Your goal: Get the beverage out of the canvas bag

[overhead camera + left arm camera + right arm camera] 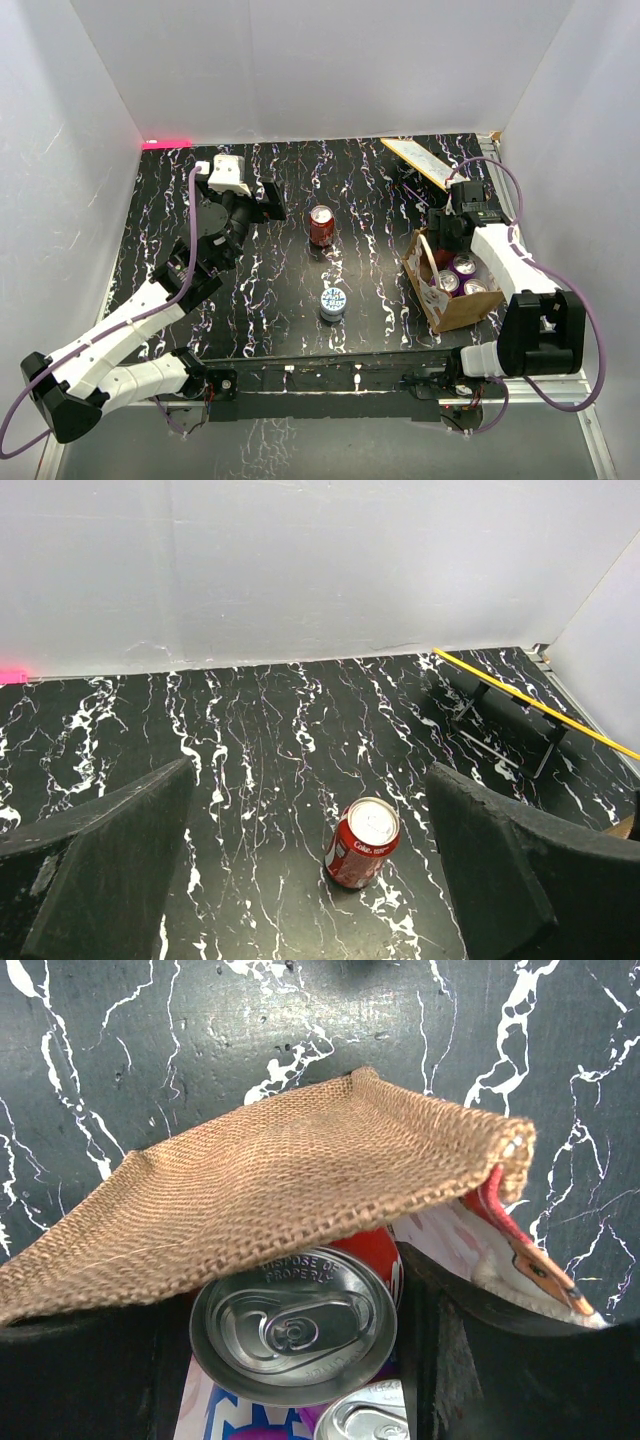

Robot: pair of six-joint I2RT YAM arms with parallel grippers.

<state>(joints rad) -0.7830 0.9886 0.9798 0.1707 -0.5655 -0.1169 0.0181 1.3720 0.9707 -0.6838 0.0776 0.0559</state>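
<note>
Bare tabletop beside the Coke can point(321, 226) is to the left of the bag in the top view, so my right gripper should next lift the red can over there, lower it and release it.
The canvas bag point(462, 310) stands open at the right of the table, with several cans point(465, 265) inside. My right gripper point(447, 240) reaches into its far end. In the right wrist view its fingers point(470, 1360) sit on both sides of a red can point(285, 1325) under the folded burlap wall point(270, 1180), touching it. A purple-labelled can point(365, 1420) lies beside it. My left gripper point(268, 200) is open and empty above the table, left of a red Coke can point(321, 226), which also shows between its fingers in the left wrist view point(362, 842).
A blue and white can point(333, 303) stands upright in the middle of the table. A flat yellow-edged board point(420, 160) on a black stand point(500, 720) leans at the back right. White walls close in the table on three sides.
</note>
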